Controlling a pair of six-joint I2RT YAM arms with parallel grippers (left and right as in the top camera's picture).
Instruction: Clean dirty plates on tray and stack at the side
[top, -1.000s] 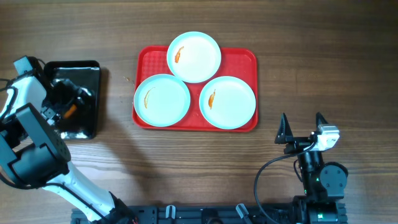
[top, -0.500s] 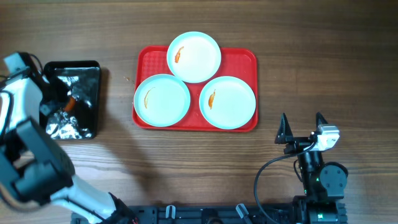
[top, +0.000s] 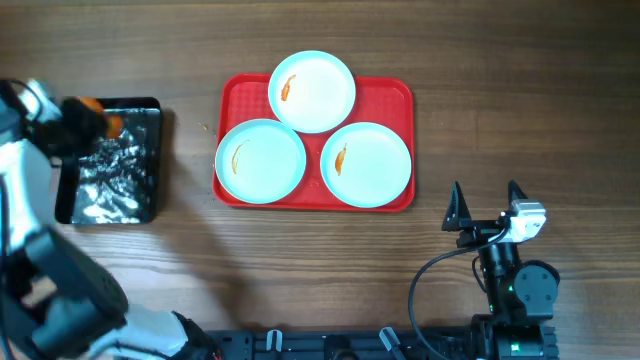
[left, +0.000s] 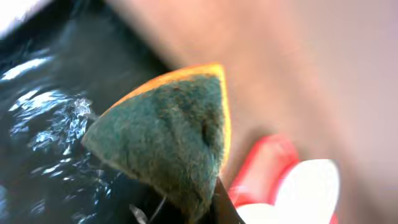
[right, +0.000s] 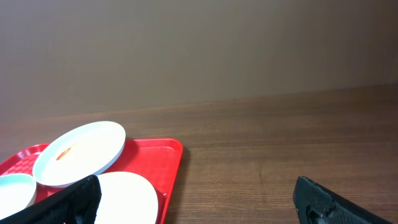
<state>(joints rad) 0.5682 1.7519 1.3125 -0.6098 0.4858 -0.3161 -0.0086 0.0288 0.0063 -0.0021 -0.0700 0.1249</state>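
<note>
I will next move my left gripper over that plate's middle (top: 263, 164), lower the sponge (top: 104, 121) and release it, as the plate nearest the black tray is bare beside its smear.
Three white plates lie on the red tray (top: 398, 94): one at the back (top: 312, 92), one front left (top: 260, 160), one front right (top: 366, 164). Each carries a small orange smear. My left gripper (top: 84, 116) is shut on a green-and-orange sponge (top: 104, 121), held over the back edge of a black tray. In the left wrist view the sponge (left: 168, 137) fills the middle, with the red tray (left: 264, 168) and a plate (left: 301, 193) beyond. My right gripper (top: 486, 205) stands open and empty, front right of the red tray (right: 171, 155).
The glossy black tray (top: 112, 170) at the left holds shimmering liquid (left: 37, 124). Bare wooden table lies between the two trays and to the right of the red one. The right arm's base (top: 515, 290) sits at the front edge.
My left gripper closed on the sponge inside the black tray, then lifted it up and toward the tray's back edge. The right arm and the plates have not moved.
</note>
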